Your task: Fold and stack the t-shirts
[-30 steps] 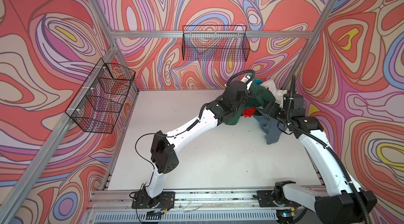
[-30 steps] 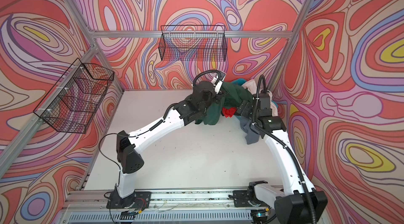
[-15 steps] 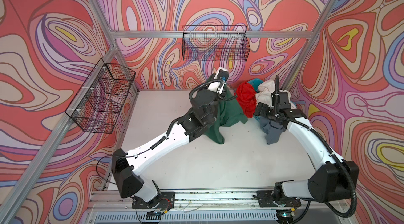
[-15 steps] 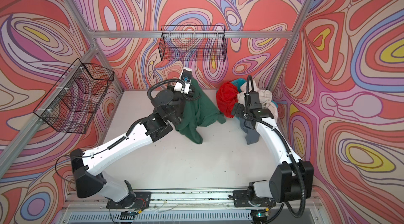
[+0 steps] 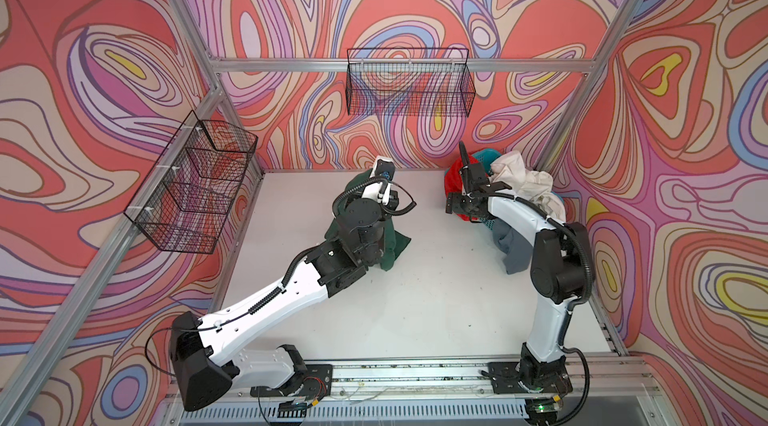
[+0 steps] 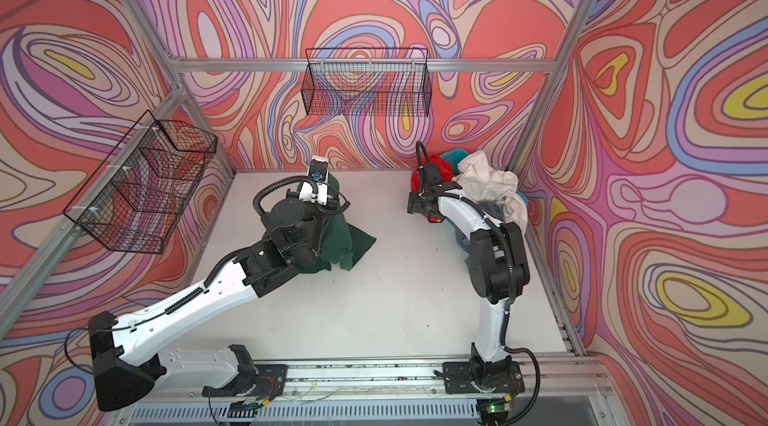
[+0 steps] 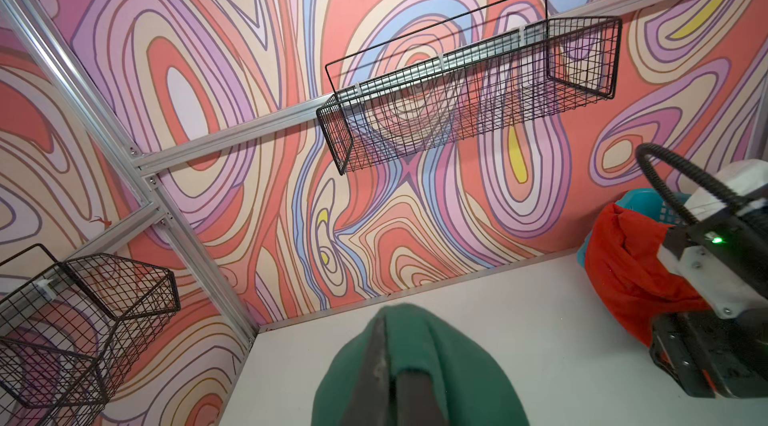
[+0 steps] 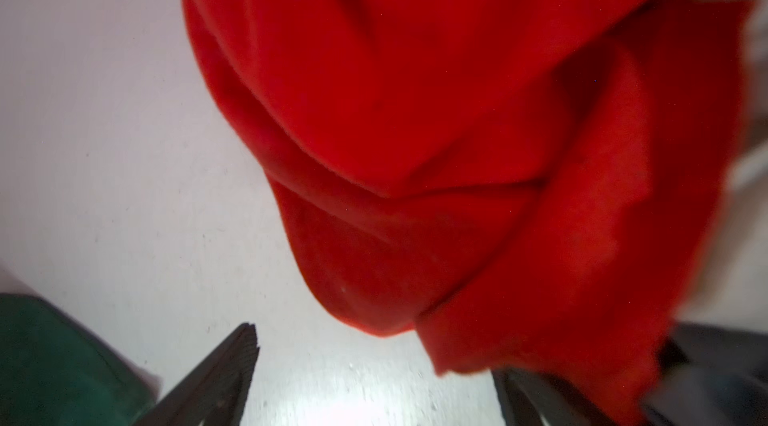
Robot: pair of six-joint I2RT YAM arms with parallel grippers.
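Observation:
The right gripper will next move clear of the red hem over its finger and go toward the dark green t-shirt's facing edge [image 5: 404, 241] [image 8: 89, 358], which lies across bare tabletop from it.
My left gripper [image 7: 395, 357] is shut on the dark green t-shirt [image 7: 449, 365], whose cloth drapes over its fingers. In both top views that shirt [image 5: 395, 245] [image 6: 349, 241] hangs from the raised left wrist down to the table. The red t-shirt [image 8: 436, 112] hangs over the side of the turquoise basket [image 5: 486, 153]. My right gripper [image 8: 374, 361] is open just below it, and the red hem lies over one finger. The off-white t-shirt [image 5: 523, 180] tops the pile. A grey-blue t-shirt [image 5: 513, 245] spills down beside the right arm.
A black wire basket [image 5: 409, 83] hangs on the back wall and another [image 5: 195, 191] on the left wall. The white table [image 5: 436, 299] runs to a metal rail at the front. The pile sits in the back right corner.
The left arm has pulled the green shirt leftward, away from the pile, and it now hangs apart from it. The right gripper has come down by the basket, beside the red shirt.

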